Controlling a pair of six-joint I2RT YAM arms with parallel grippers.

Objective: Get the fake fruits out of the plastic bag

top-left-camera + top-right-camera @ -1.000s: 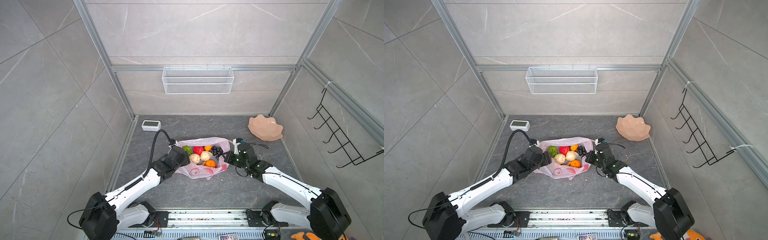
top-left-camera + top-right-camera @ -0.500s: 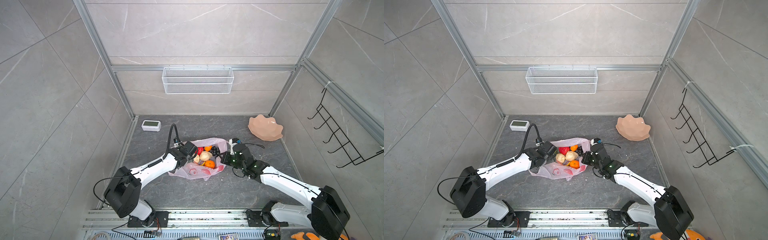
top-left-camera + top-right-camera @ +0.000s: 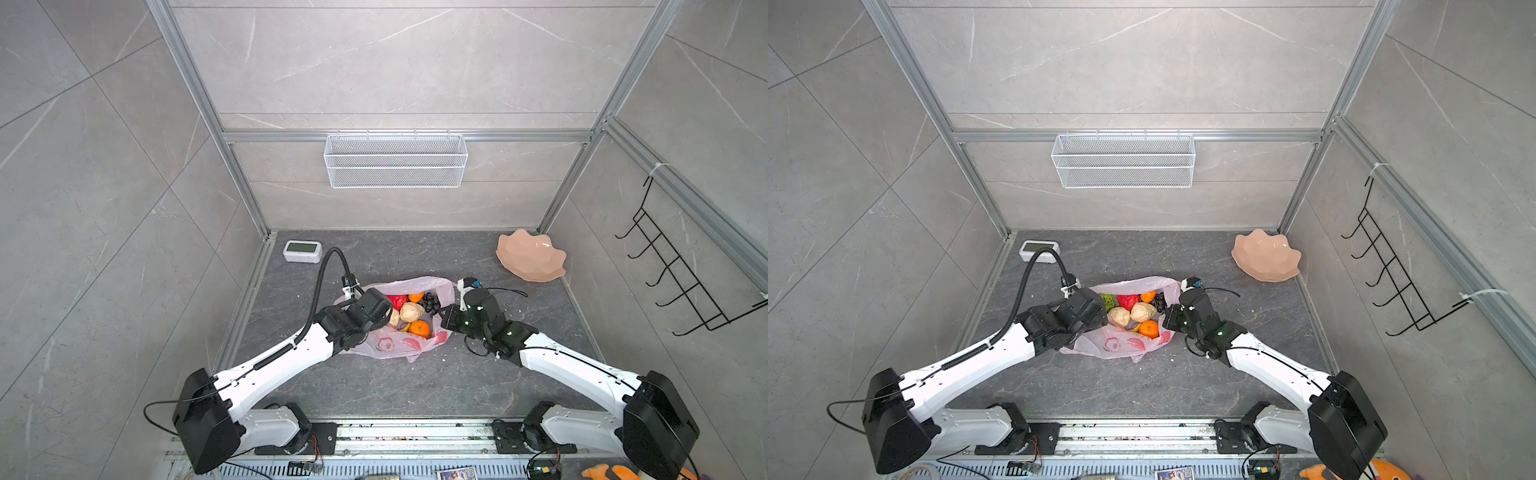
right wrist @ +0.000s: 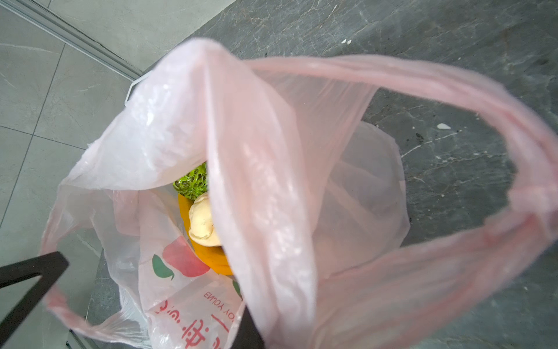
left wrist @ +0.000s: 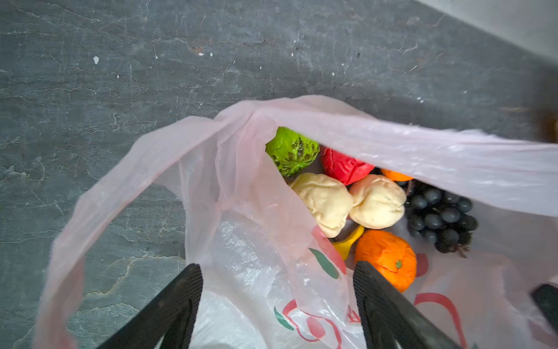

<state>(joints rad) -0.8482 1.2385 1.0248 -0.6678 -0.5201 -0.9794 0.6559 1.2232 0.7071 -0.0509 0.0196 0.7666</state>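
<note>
Next, the open fingers of my left gripper go down astride the bag rim's fold (image 5: 300, 225) beside the cream lump below, since that fold droops over the banana tip.
The plastic bag (image 3: 395, 347) (image 3: 1121, 345) lies open mid-floor in both top views. The fake fruits inside are two oranges (image 5: 385, 260), two cream lumps (image 5: 324, 202), a red apple (image 5: 344, 169), a green ball (image 5: 291, 151), grapes (image 5: 439, 217) and a banana tip (image 5: 347, 243). My left gripper (image 5: 276, 266) (image 3: 1096, 312) is open over the bag's near film at its left side, holding nothing. My right gripper (image 4: 250, 332) (image 3: 446, 318) is shut on the bag's right rim and holds the film up. In the right wrist view the film hides most of the fruit.
A peach scalloped dish (image 3: 531, 257) sits at the back right and a small white display unit (image 3: 302, 251) at the back left. A wire basket (image 3: 395, 160) hangs on the back wall, a black hook rack (image 3: 681, 282) on the right wall. An orange plush (image 3: 1387, 471) lies by the front rail.
My left gripper has opened wider and moved forward and right, up to the bag's mouth, and now covers the green ball in a top view. My right gripper has shifted slightly left, still shut on the bag.
</note>
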